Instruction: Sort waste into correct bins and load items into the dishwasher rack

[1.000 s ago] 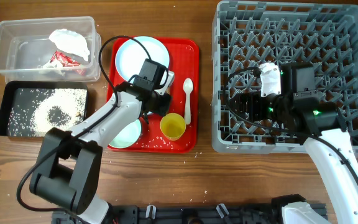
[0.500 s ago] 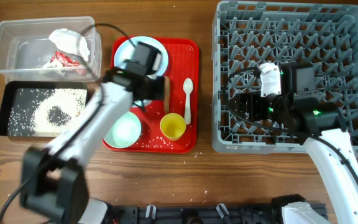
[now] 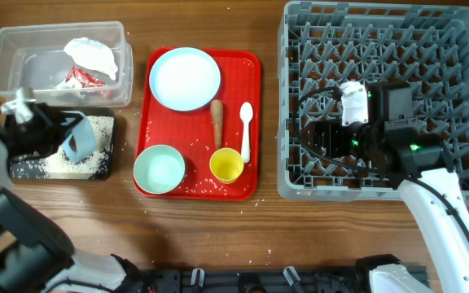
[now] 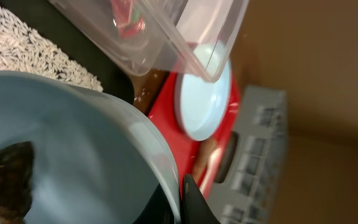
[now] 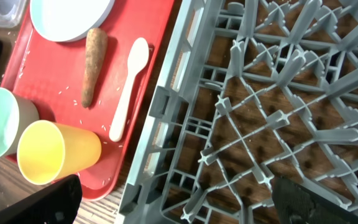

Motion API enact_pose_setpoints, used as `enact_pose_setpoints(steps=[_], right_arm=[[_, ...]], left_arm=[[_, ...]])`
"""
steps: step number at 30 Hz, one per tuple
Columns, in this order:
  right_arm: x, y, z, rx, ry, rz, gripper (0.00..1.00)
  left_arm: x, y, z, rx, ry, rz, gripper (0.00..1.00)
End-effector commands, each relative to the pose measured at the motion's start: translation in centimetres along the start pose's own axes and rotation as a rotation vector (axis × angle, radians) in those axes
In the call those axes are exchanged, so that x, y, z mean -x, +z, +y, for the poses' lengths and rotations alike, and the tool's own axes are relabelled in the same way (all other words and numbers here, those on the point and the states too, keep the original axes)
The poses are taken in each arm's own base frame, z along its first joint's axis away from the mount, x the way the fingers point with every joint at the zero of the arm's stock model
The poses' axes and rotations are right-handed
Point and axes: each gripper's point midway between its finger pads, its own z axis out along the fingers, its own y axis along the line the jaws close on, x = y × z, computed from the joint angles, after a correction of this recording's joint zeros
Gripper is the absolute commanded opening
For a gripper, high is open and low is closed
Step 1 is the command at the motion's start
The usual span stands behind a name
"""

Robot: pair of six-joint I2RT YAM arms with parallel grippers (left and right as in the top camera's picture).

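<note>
The robot's left gripper next swings across and down to release the bowl, since the gap between the plate and the mint bowl is to its right in the overhead view.
My left gripper [image 3: 59,137] is shut on the rim of a pale blue bowl [image 3: 77,141] and holds it tilted over the black tray [image 3: 23,163], which has white rice [image 3: 88,161] in it. In the left wrist view the jaws [image 4: 182,194] pinch the bowl's rim [image 4: 104,162], and a dark scrap [image 4: 5,180] lies inside. The clear tub [image 3: 15,65] holds the red-and-white wrapper [image 3: 80,78] and crumpled paper [image 3: 92,54]. My right gripper [image 3: 326,138] is open and empty over the grey rack [image 3: 381,49]; in the right wrist view [image 5: 179,208] its fingers are spread wide.
The red tray [image 3: 234,65] holds the pale blue plate [image 3: 184,78], the brown stick [image 3: 216,122], the white spoon [image 3: 246,130], the yellow cup [image 3: 226,165], a mint bowl [image 3: 159,169] and scattered rice grains. The rack's pegs [image 5: 260,112] stand under my right gripper.
My left arm has swung from the red tray out to the left, carrying the pale blue bowl over the black tray. The right arm has not moved.
</note>
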Motion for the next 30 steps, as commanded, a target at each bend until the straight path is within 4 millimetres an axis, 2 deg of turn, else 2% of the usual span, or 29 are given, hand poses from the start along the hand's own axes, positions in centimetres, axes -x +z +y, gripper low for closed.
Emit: enact_pose_setpoints(steps=[1, 4, 14, 16, 18, 20, 21, 22, 23, 24, 25, 27, 30], right_arm=[[0.5, -0.2, 0.6, 0.022, 0.017, -0.008, 1.0], [0.0, -0.2, 0.6, 0.02, 0.023, 0.011, 1.0], [-0.1, -0.2, 0.6, 0.02, 0.024, 0.016, 1.0], [-0.1, -0.2, 0.6, 0.02, 0.024, 0.014, 1.0], [0.0, -0.2, 0.6, 0.02, 0.024, 0.014, 1.0], [-0.1, -0.2, 0.6, 0.02, 0.024, 0.014, 1.0], [-0.1, -0.2, 0.6, 0.02, 0.024, 0.015, 1.0], [-0.1, -0.2, 0.6, 0.02, 0.024, 0.015, 1.0], [-0.1, -0.2, 0.6, 0.02, 0.024, 0.015, 1.0], [-0.1, -0.2, 0.6, 0.02, 0.024, 0.015, 1.0], [-0.1, -0.2, 0.6, 0.02, 0.023, 0.015, 1.0], [-0.1, -0.2, 0.6, 0.019, 0.024, 0.015, 1.0], [-0.1, -0.2, 0.6, 0.02, 0.023, 0.015, 1.0]], left_arm=[[1.3, -2.1, -1.2, -0.406, -0.122, -0.009, 0.04], [2.2, -3.7, -1.4, -0.623, -0.242, -0.015, 0.04], [2.0, -3.6, -1.3, -0.623, -0.502, 0.068, 0.04], [1.9, -3.5, -1.7, -0.622, -0.457, 0.063, 0.04], [0.4, -2.7, -4.8, -0.614, -0.263, 0.079, 0.04], [-2.6, 0.1, -8.3, -0.519, -0.051, 0.154, 0.04], [-4.4, 2.3, -9.7, -0.431, 0.076, 0.197, 0.04], [-7.2, 6.0, -11.8, -0.336, 0.276, 0.259, 0.04], [-8.4, 7.8, -12.2, -0.285, 0.341, 0.282, 0.04], [-9.3, 9.8, -11.9, -0.188, 0.388, 0.293, 0.04], [-9.9, 12.6, -10.0, 0.044, 0.437, 0.263, 0.04], [-9.8, 14.4, -7.4, 0.354, 0.499, 0.174, 0.04], [-11.0, 15.8, -6.7, 0.607, 0.692, 0.094, 0.04]])
